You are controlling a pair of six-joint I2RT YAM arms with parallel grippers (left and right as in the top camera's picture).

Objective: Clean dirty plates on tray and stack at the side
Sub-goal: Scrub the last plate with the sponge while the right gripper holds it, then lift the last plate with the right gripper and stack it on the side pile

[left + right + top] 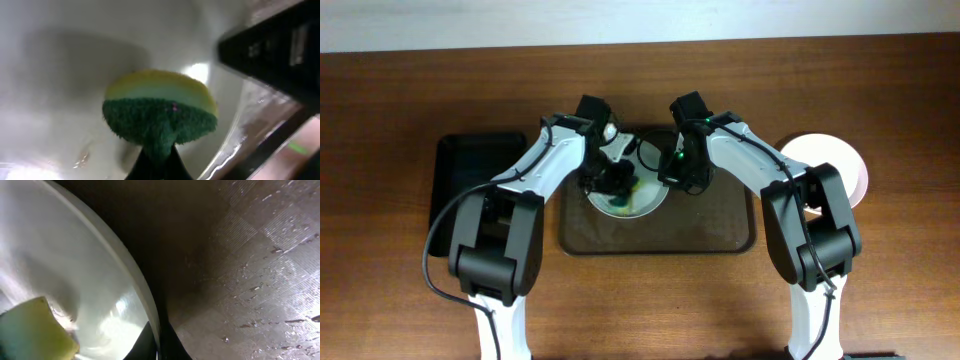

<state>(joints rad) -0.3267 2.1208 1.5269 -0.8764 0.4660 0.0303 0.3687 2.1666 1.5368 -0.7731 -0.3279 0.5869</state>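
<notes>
To the right of my right gripper in the overhead view sits the white plate, so I need to rise, cross over it, lower and release the rim of the pale plate to stack.
A pale plate (pixel 642 203) lies on the dark brown tray (pixel 720 232) at its back left. My left gripper (pixel 616 192) is shut on a green and yellow sponge (pixel 160 112) pressed against the plate's inside (pixel 60 75). My right gripper (pixel 670 172) is shut on the plate's right rim (pixel 145 300), one finger inside and one outside; the sponge's yellow side (pixel 32 330) shows at lower left in the right wrist view. Another white plate (pixel 850 165) sits on the table to the right of the tray. A third plate is not visible.
A smaller black tray (pixel 465 180) lies left of the brown tray. The brown tray's textured floor (pixel 260 280) carries water droplets. The right arm's black body (pixel 270 45) shows in the left wrist view.
</notes>
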